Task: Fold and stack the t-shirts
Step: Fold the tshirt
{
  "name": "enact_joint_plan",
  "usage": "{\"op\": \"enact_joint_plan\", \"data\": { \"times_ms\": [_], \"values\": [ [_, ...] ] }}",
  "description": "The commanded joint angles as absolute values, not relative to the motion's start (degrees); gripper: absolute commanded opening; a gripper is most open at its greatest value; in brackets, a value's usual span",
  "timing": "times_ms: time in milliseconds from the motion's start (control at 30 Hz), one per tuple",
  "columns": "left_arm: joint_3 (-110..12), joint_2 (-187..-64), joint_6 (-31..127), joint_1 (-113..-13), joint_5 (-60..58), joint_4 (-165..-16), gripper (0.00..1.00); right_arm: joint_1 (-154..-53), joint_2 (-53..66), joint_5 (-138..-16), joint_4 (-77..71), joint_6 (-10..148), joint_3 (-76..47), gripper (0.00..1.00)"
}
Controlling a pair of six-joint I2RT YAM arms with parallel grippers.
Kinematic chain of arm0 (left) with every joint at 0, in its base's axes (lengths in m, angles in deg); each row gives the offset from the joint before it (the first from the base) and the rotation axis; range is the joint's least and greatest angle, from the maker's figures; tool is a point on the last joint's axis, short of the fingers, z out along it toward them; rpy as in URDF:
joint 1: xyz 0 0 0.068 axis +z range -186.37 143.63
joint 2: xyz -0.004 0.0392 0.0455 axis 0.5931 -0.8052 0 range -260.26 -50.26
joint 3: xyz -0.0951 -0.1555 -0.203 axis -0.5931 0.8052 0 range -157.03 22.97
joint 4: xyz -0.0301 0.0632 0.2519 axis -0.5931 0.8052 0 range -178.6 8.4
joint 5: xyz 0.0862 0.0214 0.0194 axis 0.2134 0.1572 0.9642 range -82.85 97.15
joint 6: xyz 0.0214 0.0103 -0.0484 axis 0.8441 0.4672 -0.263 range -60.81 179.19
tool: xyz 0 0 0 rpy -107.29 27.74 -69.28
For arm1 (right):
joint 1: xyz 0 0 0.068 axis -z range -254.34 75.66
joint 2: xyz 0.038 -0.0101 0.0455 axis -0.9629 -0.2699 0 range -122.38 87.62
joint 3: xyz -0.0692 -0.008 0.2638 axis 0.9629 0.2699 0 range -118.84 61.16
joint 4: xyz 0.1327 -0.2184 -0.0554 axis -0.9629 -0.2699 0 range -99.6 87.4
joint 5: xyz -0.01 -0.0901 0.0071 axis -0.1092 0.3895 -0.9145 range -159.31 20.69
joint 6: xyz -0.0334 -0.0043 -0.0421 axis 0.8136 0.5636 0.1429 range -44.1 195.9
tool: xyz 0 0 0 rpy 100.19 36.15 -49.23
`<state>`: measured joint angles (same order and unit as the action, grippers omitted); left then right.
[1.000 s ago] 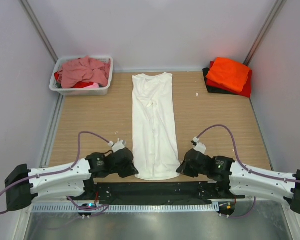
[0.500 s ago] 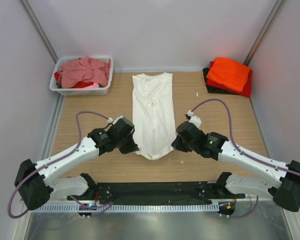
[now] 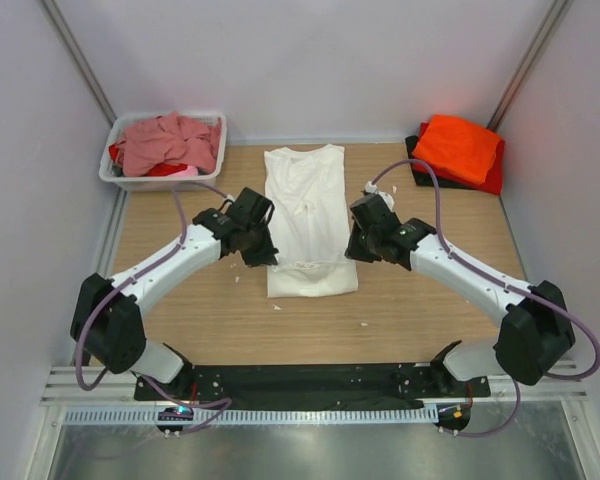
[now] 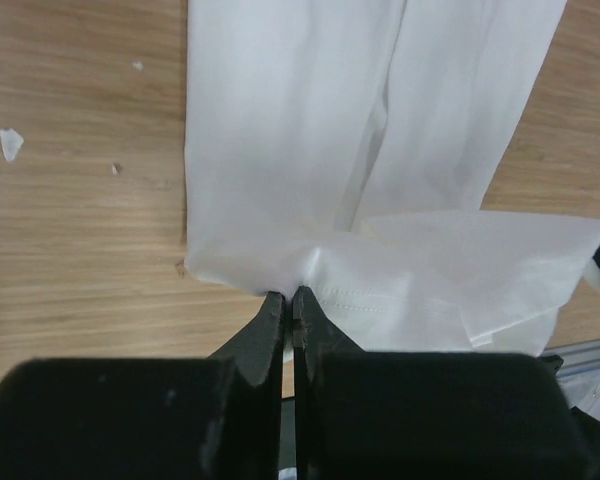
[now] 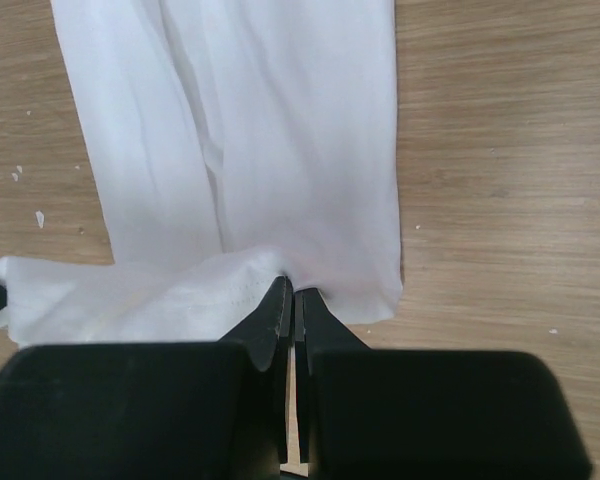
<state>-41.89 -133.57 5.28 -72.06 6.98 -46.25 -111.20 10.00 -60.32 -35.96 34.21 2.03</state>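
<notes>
My right gripper moves the hem's corner it holds outward and down onto the shirt's middle next. The hem reaches only a short way over the white t-shirt [image 3: 306,200].
A long white t-shirt [image 3: 306,200] lies down the middle of the wooden table, its near end doubled over towards the collar. My left gripper [image 3: 266,258] is shut on the left corner of its hem [image 4: 310,262]. My right gripper [image 3: 352,252] is shut on the right corner of its hem [image 5: 270,268]. Both hold the hem above the shirt's middle. A folded orange shirt [image 3: 458,146] tops a red and a black one at the back right. A dusty-pink shirt [image 3: 168,140] lies crumpled in the tub.
A white translucent plastic tub [image 3: 164,181] stands at the back left with more cloth in it. Small white scraps [image 3: 278,307] dot the table. Grey walls enclose the table on three sides.
Both grippers have carried the white shirt's hem from the near edge up towards the collar, folding the shirt over itself. The arms have stretched out.
</notes>
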Motion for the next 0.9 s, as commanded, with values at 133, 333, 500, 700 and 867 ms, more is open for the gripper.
{"op": "enact_joint_plan", "data": {
  "times_ms": [133, 333, 500, 700, 867],
  "values": [
    [-50.77, -140.17, 12.96, -68.28, 5.83, -43.52, 0.00, -107.13, 5.10, -63.51, -32.66, 39.95, -3.26, 0.01],
    [-55.77, -146.41, 15.24, -65.91, 3.98, -42.73, 0.00, -104.14, 0.44, -65.70, -32.13, 42.23, -6.51, 0.01],
    [-59.90, -150.28, 16.57, -64.68, 3.02, -41.85, 0.00, -103.08, -3.52, -67.03, -32.22, 43.46, -10.64, 0.01],
    [-64.47, -154.85, 19.28, -62.83, 2.84, -40.18, 0.00, -101.68, -8.79, -67.55, -32.57, 44.17, -14.60, 0.01],
    [-68.44, -160.55, 21.92, -61.34, 1.88, -38.68, 0.00, -100.71, -14.14, -67.47, -33.36, 44.26, -18.28, 0.01]
  ]
}}
